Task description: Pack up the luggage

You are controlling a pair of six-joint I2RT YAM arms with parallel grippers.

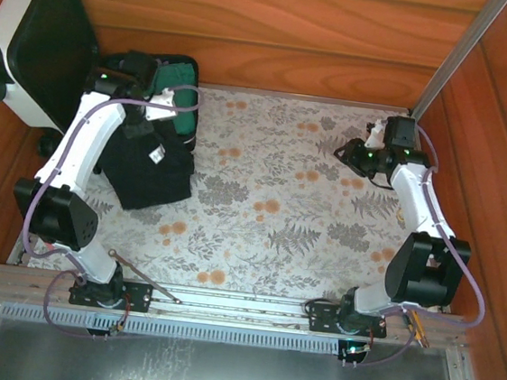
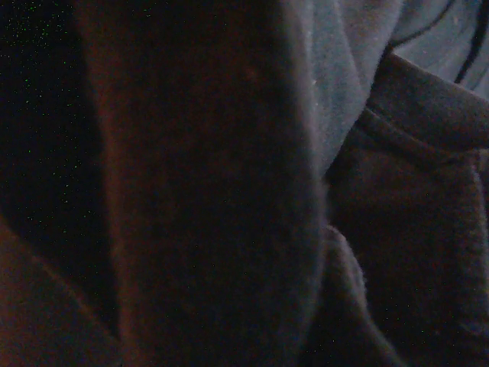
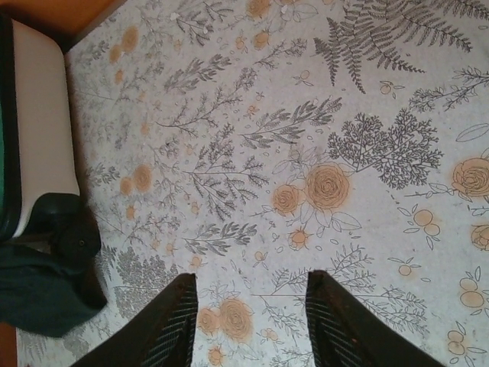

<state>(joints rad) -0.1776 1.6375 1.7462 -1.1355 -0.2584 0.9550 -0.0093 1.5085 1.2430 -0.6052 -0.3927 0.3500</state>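
Note:
The black garment (image 1: 150,177) goes outward in my left gripper to the luggage's far edge (image 1: 169,57) next for release there, because its near end still hangs outside the case.
The luggage (image 1: 26,110) lies open at the back left, its white lid with black lining leaning against the wooden wall. A green item (image 1: 179,90) lies in its lower half. A black garment (image 1: 150,177) with a white tag spills from the case onto the table. My left gripper (image 1: 140,133) sits on the garment's upper edge, shut on it; dark cloth (image 2: 214,191) crowds the left wrist view. My right gripper (image 1: 341,150) hovers open over the floral cloth at the right, fingers (image 3: 172,321) apart with nothing between them. In the right wrist view the luggage (image 3: 42,115) is far left.
A floral tablecloth (image 1: 272,183) covers the table between wooden walls. A metal post (image 1: 458,57) stands at the back right. A thin rod (image 1: 144,278) lies near the front rail by the left arm's base. A black luggage wheel (image 3: 76,241) is beside the dark garment.

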